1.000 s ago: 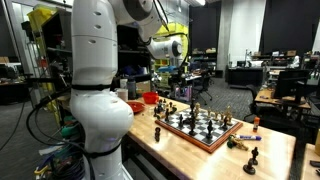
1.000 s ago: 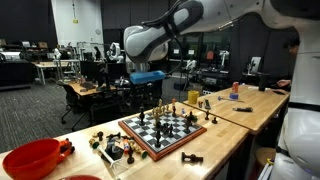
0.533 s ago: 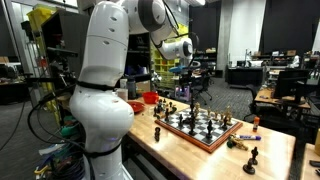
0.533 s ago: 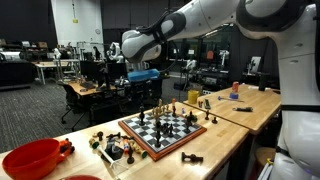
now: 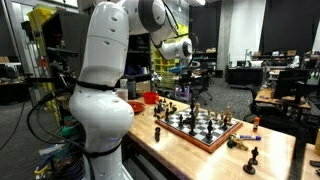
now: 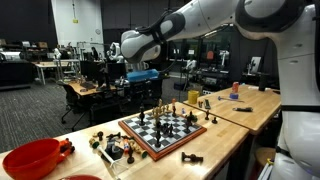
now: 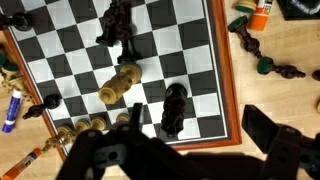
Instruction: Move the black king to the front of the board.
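My gripper should go down next onto the upper part of the tall black piece (image 7: 174, 108) near the red-brown border, because the piece stands upright below, between my open fingers.
The wooden chessboard (image 5: 196, 137) (image 6: 158, 153) lies on the light wood table with dark and light pieces on it. In the wrist view the board (image 7: 182, 48) fills the upper picture. A tall black piece (image 7: 174, 108) stands near its red-brown border, and a cluster of black pieces (image 7: 118, 25) stands further in. I cannot tell which is the king. A light piece (image 7: 122, 82) lies tipped over. My gripper (image 7: 200, 135) is open and empty above the board's edge, its fingers either side of the tall black piece. It hangs above the board in both exterior views (image 5: 183, 86) (image 6: 147, 90).
A red bowl (image 6: 30, 158) (image 5: 150, 98) sits at one table end. Loose pieces lie off the board (image 5: 252, 157) (image 6: 192, 158) (image 7: 268, 66). An orange-capped glue stick (image 7: 262, 12) and a marker (image 7: 10, 110) lie beside the board. Captured pieces are heaped (image 6: 115, 148) near the bowl.
Between a second and half a second ago the arm's upper links swung and the gripper shifted slightly over the board. Nothing has visibly moved since.
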Tool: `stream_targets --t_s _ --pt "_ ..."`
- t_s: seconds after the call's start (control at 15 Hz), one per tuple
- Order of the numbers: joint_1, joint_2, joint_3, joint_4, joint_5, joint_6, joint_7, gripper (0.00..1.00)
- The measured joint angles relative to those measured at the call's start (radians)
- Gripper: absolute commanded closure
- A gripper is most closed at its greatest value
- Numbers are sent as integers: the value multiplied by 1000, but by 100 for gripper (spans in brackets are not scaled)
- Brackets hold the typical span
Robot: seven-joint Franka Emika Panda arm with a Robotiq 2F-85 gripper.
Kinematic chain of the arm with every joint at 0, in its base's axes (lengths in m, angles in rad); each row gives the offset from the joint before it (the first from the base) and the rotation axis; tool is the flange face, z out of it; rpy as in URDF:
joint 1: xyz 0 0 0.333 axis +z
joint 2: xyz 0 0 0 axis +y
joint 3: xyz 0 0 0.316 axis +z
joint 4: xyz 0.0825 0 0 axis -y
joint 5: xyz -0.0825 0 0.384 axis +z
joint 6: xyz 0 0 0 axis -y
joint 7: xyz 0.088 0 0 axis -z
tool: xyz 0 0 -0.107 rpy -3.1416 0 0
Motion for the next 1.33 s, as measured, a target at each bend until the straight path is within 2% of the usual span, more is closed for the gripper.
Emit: stream_targets --t_s 0.33,0.93,1.0,1.07,1.13,1.33 --pt "3 30 -19 16 3 -3 -2 0" --pt "4 146 -59 116 20 -4 -3 0" --pt "3 157 -64 129 24 -4 -4 25" --pt "3 167 -68 140 30 -5 -5 26" --pt "3 176 -71 150 35 -5 -8 32" --pt "3 196 -77 171 50 -8 -20 56"
